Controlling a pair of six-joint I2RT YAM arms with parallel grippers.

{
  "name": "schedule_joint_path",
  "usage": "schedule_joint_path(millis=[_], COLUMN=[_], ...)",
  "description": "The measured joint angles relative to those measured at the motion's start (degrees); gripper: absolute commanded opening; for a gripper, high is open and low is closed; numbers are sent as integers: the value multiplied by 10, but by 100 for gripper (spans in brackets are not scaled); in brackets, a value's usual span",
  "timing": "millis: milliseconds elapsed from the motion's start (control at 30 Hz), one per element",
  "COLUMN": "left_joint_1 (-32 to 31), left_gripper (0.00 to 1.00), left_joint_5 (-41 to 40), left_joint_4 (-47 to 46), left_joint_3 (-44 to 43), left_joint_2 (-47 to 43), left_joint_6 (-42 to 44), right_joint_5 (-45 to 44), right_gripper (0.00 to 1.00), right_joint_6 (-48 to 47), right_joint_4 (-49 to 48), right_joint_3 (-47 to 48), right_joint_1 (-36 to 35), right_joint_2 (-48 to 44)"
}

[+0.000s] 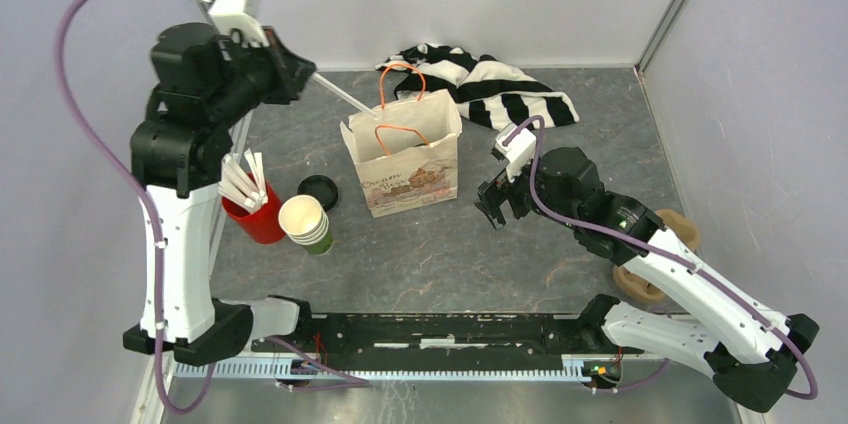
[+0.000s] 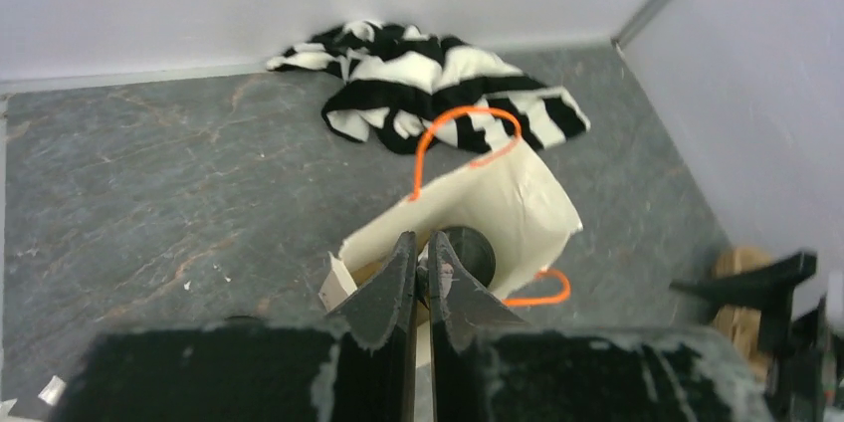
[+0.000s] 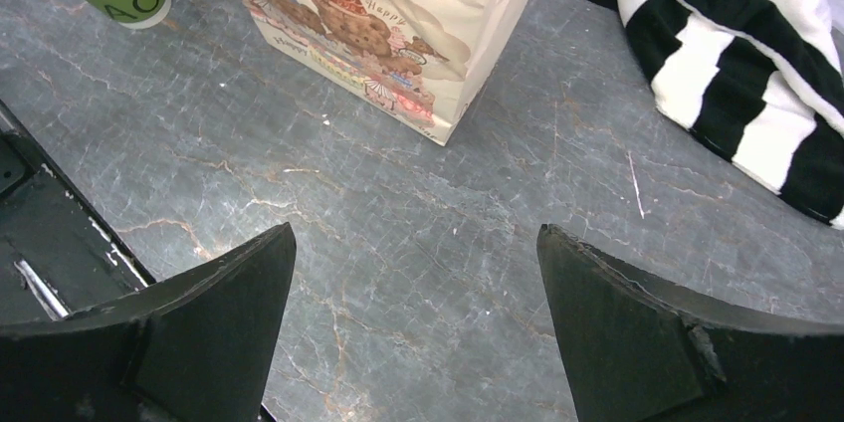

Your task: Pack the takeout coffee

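My left gripper should swing to the right in the top view and tip down, over the bag's opening (image 1: pixel 406 131) (image 2: pixel 462 236), because the end of the straw that it holds is outside.
The paper bag (image 1: pixel 405 159) with orange handles stands open mid-table. In the left wrist view a round black lid (image 2: pixel 478 255) shows inside the bag (image 2: pixel 508 208); this is the takeout coffee, its green cup hidden below. My left gripper (image 1: pixel 303 71) is raised to the bag's upper left, shut on a thin white straw (image 1: pixel 345 96) whose far end reaches the bag's mouth. From the wrist, its jaws (image 2: pixel 423 240) point down into the opening. My right gripper (image 1: pixel 496 206) hangs open just right of the bag, with only bare table between its fingers (image 3: pixel 413 238).
A stack of lidless green cups (image 1: pixel 307 224), a loose black lid (image 1: pixel 318 191) and a red cup of white straws (image 1: pixel 255 212) stand left of the bag. A striped black-and-white cloth (image 1: pixel 495 84) lies behind it. A brown cardboard cup carrier sits by the right arm.
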State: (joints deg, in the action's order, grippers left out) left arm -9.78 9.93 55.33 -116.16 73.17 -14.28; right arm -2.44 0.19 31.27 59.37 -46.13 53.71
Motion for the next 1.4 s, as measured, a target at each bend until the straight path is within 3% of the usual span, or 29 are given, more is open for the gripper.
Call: schedule_joint_path(millis=[100,400,867,933,1133,1267,1400], left_joint_1=[-60,-150,-306,-320,-341,-341,-341], left_gripper=[2,2,3,13,66,80,87], left_joint_5=[-25,-118,-333,-349,-384,-388,-384], left_joint_4=[17,40,45,39,31,35,38], left_joint_3=[0,0,58,61,67,65,40], left_joint_2=[3,12,76,85,130,139,134], left_joint_6=[30,87,103,103,105,104,100], right_joint_5=[-7,-16,-23,-27,-48,-102,-160], right_gripper=[98,98,98,98,98,98,98], right_joint_6=[6,24,25,25,37,74,78], right_joint_4=[1,5,6,6,7,32,51], right_joint_3=[5,6,6,6,6,16,44], right_joint_1=[0,0,0,0,0,0,0], right_joint_2=[0,-1,4,3,0,4,9])
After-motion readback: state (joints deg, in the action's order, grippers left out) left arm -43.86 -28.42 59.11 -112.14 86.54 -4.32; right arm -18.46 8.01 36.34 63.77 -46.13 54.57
